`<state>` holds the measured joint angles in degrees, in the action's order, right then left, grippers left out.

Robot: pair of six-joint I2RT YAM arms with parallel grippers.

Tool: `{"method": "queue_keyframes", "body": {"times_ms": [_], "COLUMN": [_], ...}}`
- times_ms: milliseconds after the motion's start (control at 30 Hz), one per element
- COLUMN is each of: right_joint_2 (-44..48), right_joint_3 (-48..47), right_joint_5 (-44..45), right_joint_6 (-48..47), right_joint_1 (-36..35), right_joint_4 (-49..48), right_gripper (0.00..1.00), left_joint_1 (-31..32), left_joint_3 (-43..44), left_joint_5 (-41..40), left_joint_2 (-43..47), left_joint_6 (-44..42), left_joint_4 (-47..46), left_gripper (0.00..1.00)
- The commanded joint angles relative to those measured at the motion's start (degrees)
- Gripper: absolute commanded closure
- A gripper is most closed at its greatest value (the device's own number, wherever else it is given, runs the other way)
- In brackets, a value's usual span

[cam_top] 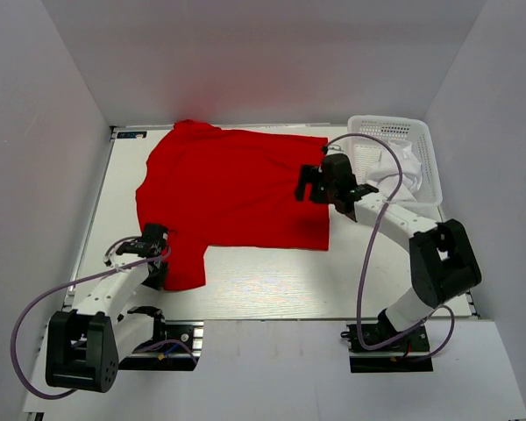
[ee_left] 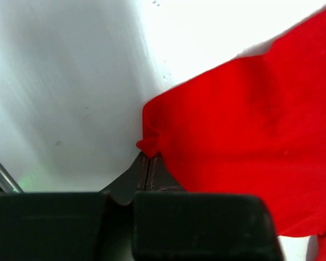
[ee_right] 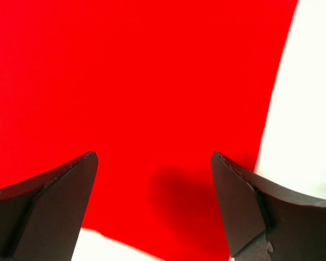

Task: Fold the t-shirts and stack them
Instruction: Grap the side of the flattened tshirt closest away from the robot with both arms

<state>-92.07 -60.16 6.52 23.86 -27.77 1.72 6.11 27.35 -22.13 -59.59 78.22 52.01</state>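
Observation:
I will move my right gripper back and down onto the shirt's near corner on the basket side next, because my left gripper already holds the opposite sleeve.
The bright red t-shirt (cam_top: 232, 193) lies spread flat across the middle of the table. My left gripper (cam_top: 154, 239) sits at the shirt's near left sleeve and is shut on a pinch of its red edge (ee_left: 149, 144). My right gripper (cam_top: 313, 184) hovers open and empty over the shirt's right part; the red cloth (ee_right: 141, 81) fills the view between its fingers (ee_right: 233, 201). The white t-shirt (cam_top: 401, 171) lies bunched inside the basket.
A white plastic lattice basket (cam_top: 425, 158) stands at the back right. Bare white table (cam_top: 263, 281) runs in front of the shirt. White walls enclose the table on the left, back and right.

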Motion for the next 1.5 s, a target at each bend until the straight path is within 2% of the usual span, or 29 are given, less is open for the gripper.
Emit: {"method": "queue_keyframes", "body": {"times_ms": [0, 67, 100, 267, 433, 600, 767, 867, 900, 967, 1000, 1033, 1200, 1300, 1467], "right_joint_2": [4.79, 8.3, 9.01, 16.73, 15.7, 10.6, 5.94, 5.41, 5.85, 7.25, 8.3, 10.05, 14.72, 17.1, 18.42], "right_joint_3": [2.68, 5.14, 5.58, 13.57, 18.06, 18.68, 19.55, 19.73, 19.82, 19.99, 20.17, 21.22, 20.97, 20.43, 20.7], "right_joint_5": [0.06, 0.59, 0.94, 0.52, 0.86, 5.51, 8.15, 8.33, 8.42, 8.51, 9.9, 10.09, 10.44, 10.26, 8.86], "right_joint_6": [1.72, 2.86, 4.34, 11.55, 14.98, 17.45, 20.52, 21.14, 21.58, 21.93, 22.89, 22.81, 20.8, 20.0, 16.75], "right_joint_1": [-0.35, -0.79, -1.23, -2.99, -3.78, -3.7, -3.78, -3.78, -3.78, -3.78, -3.96, -3.96, -4.04, -3.96, -3.96], "right_joint_4": [6.26, 9.17, 14.93, 21.92, 17.82, 14.01, 12.18, 13.56, 14.1, 17.07, 17.96, 18.58, 26.9, 31.05, 27.04], "right_gripper": [0.1, 0.1, 0.1, 0.1, 0.1, 0.18, 0.3, 0.44, 0.6, 0.73, 0.94, 1.0, 1.0, 1.0, 1.0], "left_joint_1": [-0.22, -0.22, -0.22, 0.92, 0.92, 0.92, 0.92, 0.92, 0.92, 0.92, 0.92, 0.92, 0.92, 1.45, 1.45], "left_joint_3": [-1.87, -1.34, -1.34, -0.29, -0.81, -0.81, 0.24, 0.85, 0.86, 0.16, 0.16, 0.16, 4.72, 6.48, 10.78], "left_joint_5": [-1.78, -1.78, -1.25, 0.15, 1.39, 0.77, 1.38, 3.22, 4.45, 7.96, 8.94, 9.64, 13.77, 15.27, 11.77], "left_joint_2": [-0.7, -0.7, -0.7, 1.32, 4.48, 8.08, 10.46, 10.99, 10.99, 10.99, 10.47, 10.46, 9.93, 12.65, 17.22], "left_joint_6": [-1.04, -3.06, -3.07, -4.21, -4.82, -5.35, -6.75, -6.76, -7.28, -7.99, -9.03, -10.7, -13.43, -13.96, -13.97], "left_joint_4": [-2.61, -3.49, -3.49, -2.79, -2.79, -0.95, 0.37, 2.48, 2.48, 1.26, 1.25, 0.3, 4.15, 6.26, 5.31], "left_gripper": [1.0, 1.0, 1.0, 1.0, 1.0, 1.0, 1.0, 1.0, 1.0, 1.0, 1.0, 1.0, 1.0, 1.0, 1.0]}}
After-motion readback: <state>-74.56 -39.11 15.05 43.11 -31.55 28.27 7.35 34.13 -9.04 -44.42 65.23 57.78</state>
